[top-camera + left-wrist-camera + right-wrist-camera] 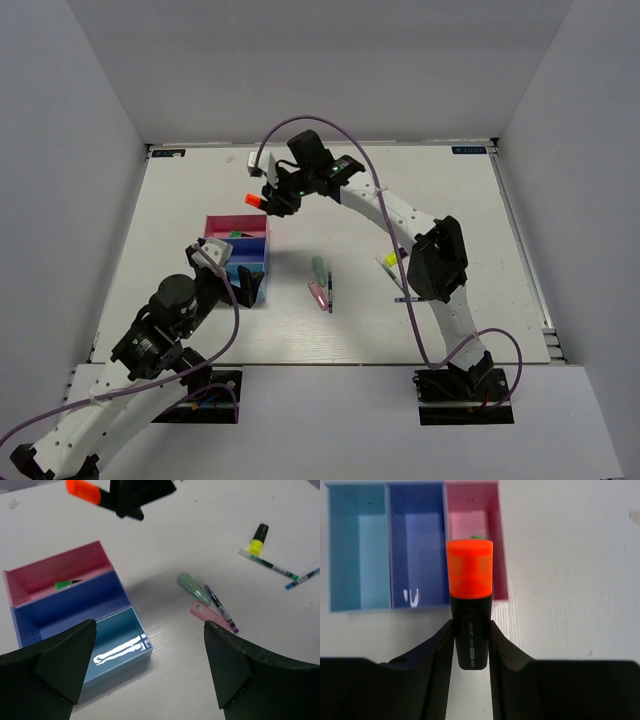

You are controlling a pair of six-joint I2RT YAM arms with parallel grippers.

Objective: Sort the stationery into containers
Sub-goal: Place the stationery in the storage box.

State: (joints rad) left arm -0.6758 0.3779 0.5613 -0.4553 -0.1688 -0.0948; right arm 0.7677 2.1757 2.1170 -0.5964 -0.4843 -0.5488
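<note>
My right gripper shifts over the pink tray [237, 226] holding another highlighter next, lowers and releases, since that tray lies below and to the gripper's left in the top view.
My right gripper [272, 200] is shut on a black highlighter with an orange cap [253, 199], held in the air just beyond the magenta-pink tray [222, 222]. In the right wrist view the highlighter [470, 595] sits between my fingers [437, 655], its cap over the pink tray [500, 555]. The dark blue tray [250, 246] and the light blue tray [238, 271] adjoin it. A green-capped highlighter [64, 584] lies in the pink tray [60, 565]. My left gripper [150, 625] is open and empty beside the light blue tray [120, 645].
A pastel green highlighter [319, 267], a pink one [318, 293] and a purple pen [330, 290] lie right of the trays. A yellow-capped highlighter [390, 262] and thin pens [267, 565] lie further right, under my right arm. White walls enclose the table.
</note>
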